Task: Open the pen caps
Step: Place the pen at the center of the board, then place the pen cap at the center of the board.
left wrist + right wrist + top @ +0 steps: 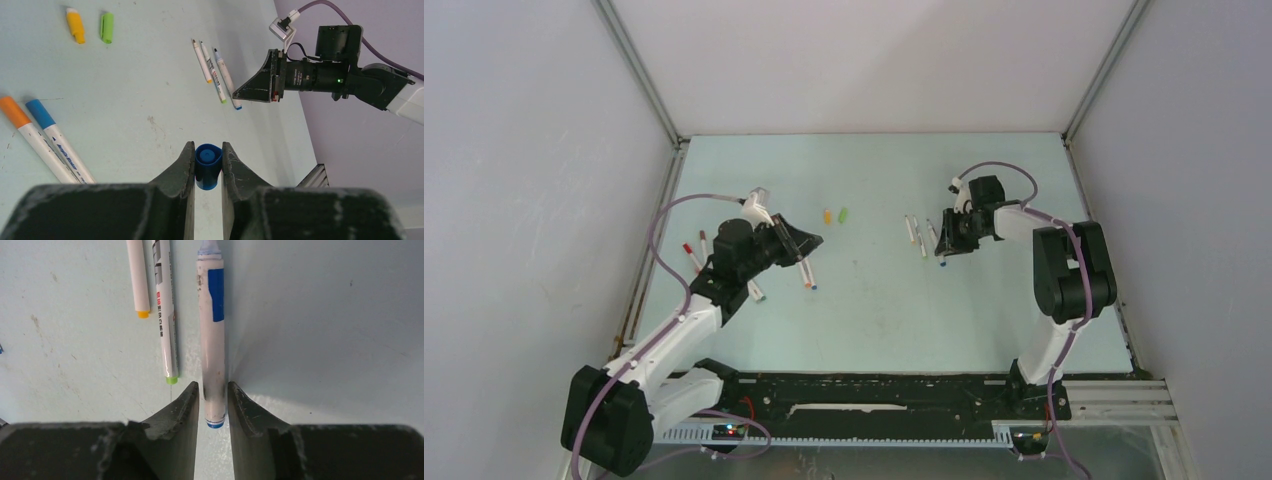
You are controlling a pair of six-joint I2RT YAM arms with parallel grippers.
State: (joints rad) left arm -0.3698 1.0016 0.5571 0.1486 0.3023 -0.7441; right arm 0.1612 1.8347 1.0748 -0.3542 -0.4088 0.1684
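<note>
The loose yellow cap lies on the bare tabletop beside the green cap, so the robot's left gripper will move outward and down to release the blue cap [208, 167] there.
My left gripper [208, 150] is shut on a small blue pen cap [208, 167], held above the table; the gripper hides it in the top view [809, 243]. A yellow cap [75, 25] and a green cap [106, 27] lie loose at mid-table, also seen from above [828, 215]. My right gripper [213, 390] is low at the table [946, 250]. Its jaws straddle the end of a white, blue-marked, uncapped pen [212, 340] with thin gaps on both sides. That pen lies beside two more uncapped pens [167, 315].
An orange-capped pen [15, 112] and a blue-capped pen [40, 114] lie under my left arm. More capped pens [694, 255] lie at the table's left edge. Grey walls enclose the table on three sides.
</note>
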